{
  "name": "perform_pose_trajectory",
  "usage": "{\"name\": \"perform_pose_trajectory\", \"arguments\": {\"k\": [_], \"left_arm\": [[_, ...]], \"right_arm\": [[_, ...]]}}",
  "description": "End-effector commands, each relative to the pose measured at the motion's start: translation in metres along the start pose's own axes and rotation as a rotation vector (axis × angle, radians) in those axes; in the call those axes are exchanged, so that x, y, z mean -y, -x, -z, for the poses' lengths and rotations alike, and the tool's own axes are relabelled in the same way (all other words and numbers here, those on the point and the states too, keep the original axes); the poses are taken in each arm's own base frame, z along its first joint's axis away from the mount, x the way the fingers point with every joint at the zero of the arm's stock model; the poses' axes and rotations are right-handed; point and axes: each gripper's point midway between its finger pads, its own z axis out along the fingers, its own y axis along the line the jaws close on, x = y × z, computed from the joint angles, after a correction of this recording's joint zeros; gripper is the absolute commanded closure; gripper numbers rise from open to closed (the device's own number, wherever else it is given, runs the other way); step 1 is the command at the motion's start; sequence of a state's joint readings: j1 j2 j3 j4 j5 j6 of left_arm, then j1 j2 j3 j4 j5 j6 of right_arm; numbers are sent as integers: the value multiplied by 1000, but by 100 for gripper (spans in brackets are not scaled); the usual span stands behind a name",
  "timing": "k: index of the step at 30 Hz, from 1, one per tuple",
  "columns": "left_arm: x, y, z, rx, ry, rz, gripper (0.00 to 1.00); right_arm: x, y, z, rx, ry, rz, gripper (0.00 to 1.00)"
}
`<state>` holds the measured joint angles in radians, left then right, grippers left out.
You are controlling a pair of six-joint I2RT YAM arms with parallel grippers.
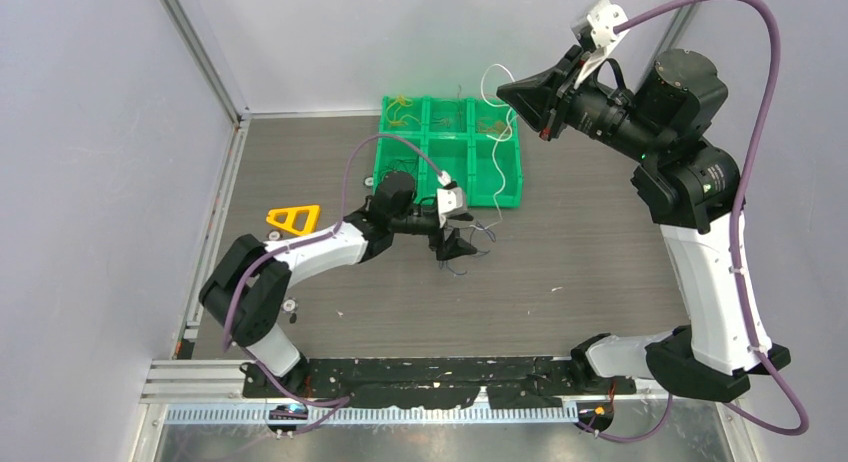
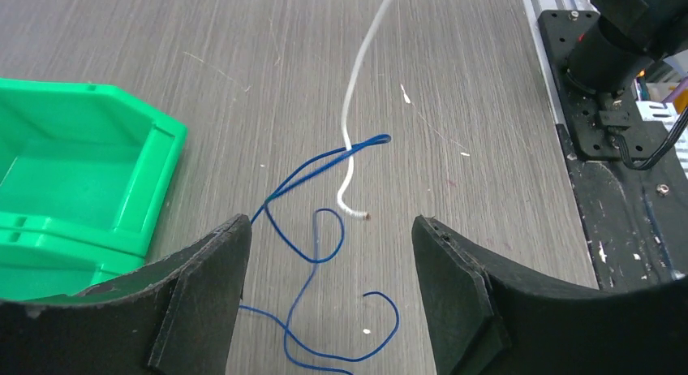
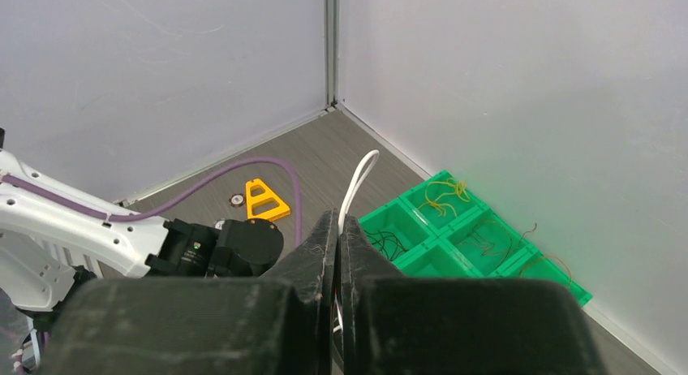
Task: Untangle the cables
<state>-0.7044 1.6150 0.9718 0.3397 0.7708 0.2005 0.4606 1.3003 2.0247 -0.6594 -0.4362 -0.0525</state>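
My left gripper lowers a little onto the blue cable between its open fingers next and closes, since the white cable hangs through the blue loop.
A thin blue cable lies in loose loops on the table; it also shows in the top view. A white cable hangs down through a blue loop, its free end above the table. My right gripper is raised high over the green bin and is shut on the white cable, whose upper end curls above the fingers. My left gripper is open low over the blue loops, one finger on each side of them.
A green bin with several compartments holding thin yellow, brown and black wires stands at the back; its corner shows in the left wrist view. A yellow triangular part lies at left. Grey walls enclose the table.
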Motion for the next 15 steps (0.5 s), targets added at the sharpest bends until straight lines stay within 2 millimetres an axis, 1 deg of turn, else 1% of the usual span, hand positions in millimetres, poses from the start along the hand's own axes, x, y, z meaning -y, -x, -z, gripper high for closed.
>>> {"name": "perform_pose_trajectory", "arguments": {"k": [1,4,6,7,8,9,10,11,12,14,15], "left_arm": [[-6,14,-11,64,-19,-95,27],[-15,10,-21,62,-14,-73,28],[-23,6,-28,58,2,-38,33],[-25,5,-30,55,5,-19,41],[-26,4,-32,51,5,-4,53],[-26,5,-32,51,8,5,68],[-26,10,-28,58,25,11,88],[-25,17,-23,75,46,15,100],[-21,23,-17,99,55,14,100],[-3,40,-5,136,26,-13,100],[6,46,0,140,15,-29,100]], "right_arm": [[-6,27,12,82,-7,-11,95],[-7,29,16,88,-12,-24,95],[-8,30,20,90,-17,-24,95],[-7,30,22,88,-25,-21,95],[-7,30,23,87,-30,-18,95],[-5,29,25,82,-42,-21,95],[-3,28,25,78,-51,0,95],[0,26,27,71,-73,4,94],[3,24,28,68,-87,11,95],[11,17,30,48,-133,16,95],[14,9,30,30,-154,13,95]]}}
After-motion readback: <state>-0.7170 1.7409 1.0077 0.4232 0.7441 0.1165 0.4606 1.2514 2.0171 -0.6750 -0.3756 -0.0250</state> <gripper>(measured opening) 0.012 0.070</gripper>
